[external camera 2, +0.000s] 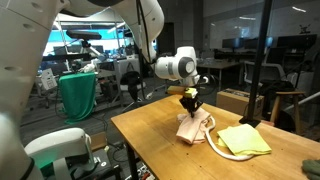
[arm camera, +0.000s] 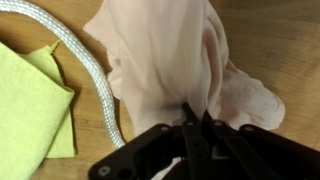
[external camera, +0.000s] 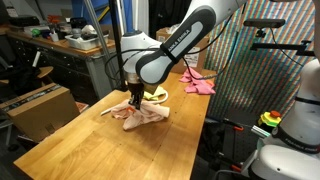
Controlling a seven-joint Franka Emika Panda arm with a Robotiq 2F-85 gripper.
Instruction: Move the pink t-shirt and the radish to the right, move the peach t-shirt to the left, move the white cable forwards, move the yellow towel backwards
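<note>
My gripper rises next, swings away from the yellow towel and releases the shirt on the bare wood, open across the gripper from that towel.
My gripper is shut on a fold of the peach t-shirt, which bunches up under it on the wooden table. In both exterior views the gripper stands over the peach t-shirt. The yellow towel lies beside the shirt, also in an exterior view. The white cable curves between towel and shirt. The pink t-shirt lies at the far end of the table. The radish is not visible.
The wooden table has bare surface on the near side. A cardboard box stands beside the table. A green-draped table and chairs stand behind. A mesh screen is close to the table's edge.
</note>
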